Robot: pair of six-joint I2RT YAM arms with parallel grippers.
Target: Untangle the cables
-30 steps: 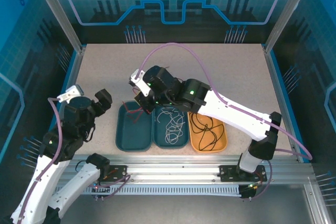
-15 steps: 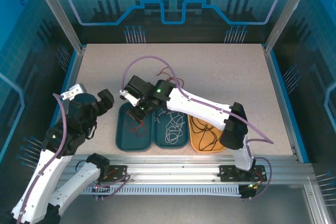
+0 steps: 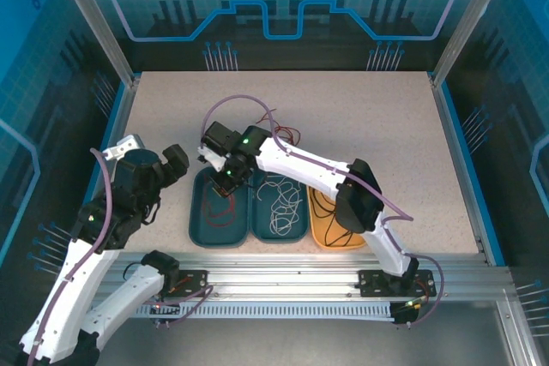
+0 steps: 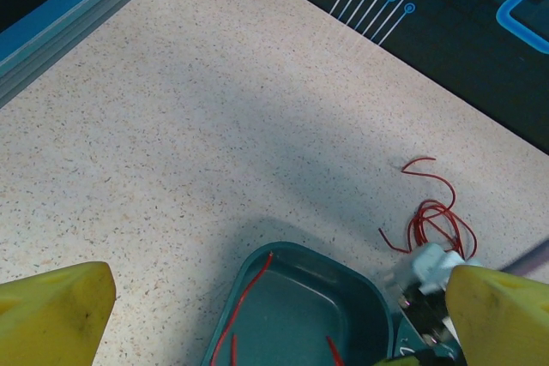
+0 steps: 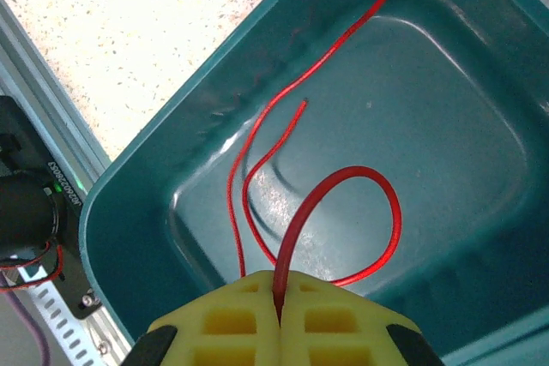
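I will next lower my right gripper toward the bottom of the teal tray holding another piece of red cable and let go of the red cable, because it still hangs partly above that tray.
My right gripper (image 5: 279,297) is shut on a red cable (image 5: 377,186) that loops down into the left teal tray (image 5: 137,203), where another thin red strand (image 5: 257,143) lies. From above, the right gripper (image 3: 226,179) hangs over that tray (image 3: 199,222). A small tangle of red cables (image 3: 281,133) stays on the table behind it, also visible in the left wrist view as a red tangle (image 4: 439,212). White cables (image 3: 279,199) lie in the middle teal tray, black cables (image 3: 337,210) in the orange tray. My left gripper (image 4: 274,323) is open and holds nothing, left of the trays.
The three trays stand side by side near the table's front edge. The right arm (image 3: 309,165) stretches across above the middle tray. A blue rail (image 4: 77,6) borders the table's left side. The speckled tabletop (image 3: 369,117) spreads behind the trays.
The right gripper has swung left and down over the left teal tray, bringing the red cable with it. The left arm has shifted only slightly.
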